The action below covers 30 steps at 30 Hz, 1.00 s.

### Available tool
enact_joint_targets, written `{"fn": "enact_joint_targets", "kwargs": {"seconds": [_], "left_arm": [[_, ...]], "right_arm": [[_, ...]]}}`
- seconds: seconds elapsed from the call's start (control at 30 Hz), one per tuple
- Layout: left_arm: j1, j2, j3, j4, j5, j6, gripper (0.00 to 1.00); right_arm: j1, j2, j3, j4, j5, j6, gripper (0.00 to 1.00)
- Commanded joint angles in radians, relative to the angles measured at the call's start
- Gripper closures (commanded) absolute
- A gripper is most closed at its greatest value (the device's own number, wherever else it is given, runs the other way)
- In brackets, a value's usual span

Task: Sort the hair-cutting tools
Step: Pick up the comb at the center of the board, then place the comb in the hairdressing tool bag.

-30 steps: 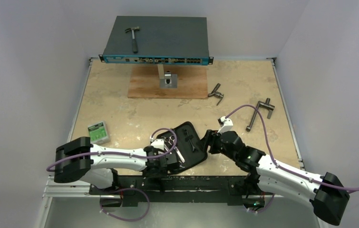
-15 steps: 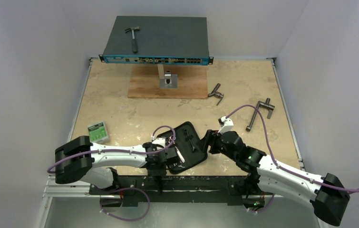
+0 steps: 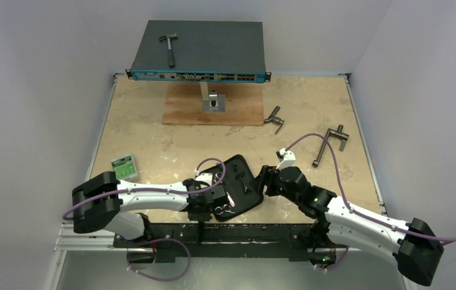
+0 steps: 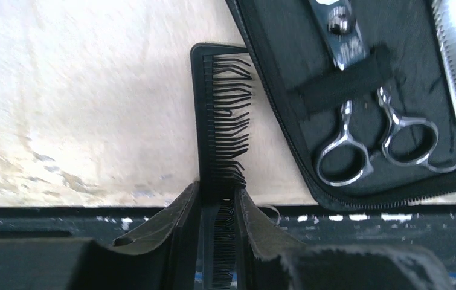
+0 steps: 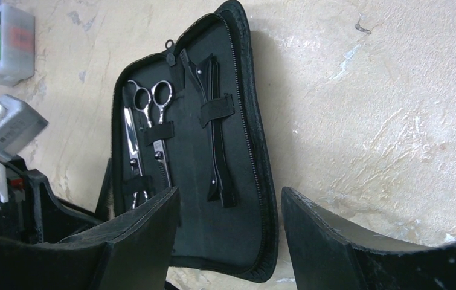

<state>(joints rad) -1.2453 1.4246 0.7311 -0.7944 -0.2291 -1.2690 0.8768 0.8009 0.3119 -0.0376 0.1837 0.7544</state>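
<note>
My left gripper should next carry the comb outward over the case and release it onto the bare lining (image 3: 232,179) beside the hair clip.
A black zip case (image 3: 244,181) lies open near the table's front edge. Two silver scissors (image 5: 147,133) sit under its elastic straps, and a thin black hair clip (image 5: 213,139) is strapped beside them. One pair's finger rings (image 4: 370,145) show in the left wrist view. A narrow black comb (image 4: 222,121) is held above the table just left of the case, along its edge. My left gripper (image 4: 219,187) is shut on the comb's near end, teeth bending against one finger. My right gripper (image 5: 231,205) hangs open over the case's right end, nothing between its fingers.
A network switch (image 3: 198,51) on a stand holds a hammer (image 3: 169,48) at the back, above a wooden board (image 3: 237,109). Two grey T-handled tools (image 3: 275,119) (image 3: 331,144) lie to the right. A green box (image 3: 124,168) sits at the left. The table's front rail (image 4: 92,217) is directly under my left gripper.
My left gripper's fingers have stayed shut on the comb, and the arm has shifted slightly right toward the case. The right arm has not moved.
</note>
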Motion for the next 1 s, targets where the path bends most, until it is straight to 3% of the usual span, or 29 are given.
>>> {"fn": "enact_joint_targets", "kwargs": {"seconds": [0.0,0.4,0.53,0.83,0.97], "left_arm": [[0.017,-0.056,-0.005,-0.035,-0.164,0.016,1.0],[0.004,-0.274,0.075,-0.227,-0.252,-0.018,1.0],[0.009,-0.307,0.15,-0.189,-0.3,0.002,1.0],[0.108,-0.08,0.259,0.154,-0.145,0.079,1.0],[0.134,0.092,0.349,0.207,-0.094,0.107,1.0]], "right_arm": [[-0.003,0.013,0.023,0.026,0.007,-0.018,0.38],[-0.003,0.018,0.041,0.026,0.016,-0.024,0.38],[-0.003,0.012,0.043,0.023,0.029,-0.018,0.38],[-0.003,-0.043,0.041,-0.022,0.088,0.004,0.37],[-0.004,-0.072,0.032,-0.031,0.125,0.039,0.37]]}}
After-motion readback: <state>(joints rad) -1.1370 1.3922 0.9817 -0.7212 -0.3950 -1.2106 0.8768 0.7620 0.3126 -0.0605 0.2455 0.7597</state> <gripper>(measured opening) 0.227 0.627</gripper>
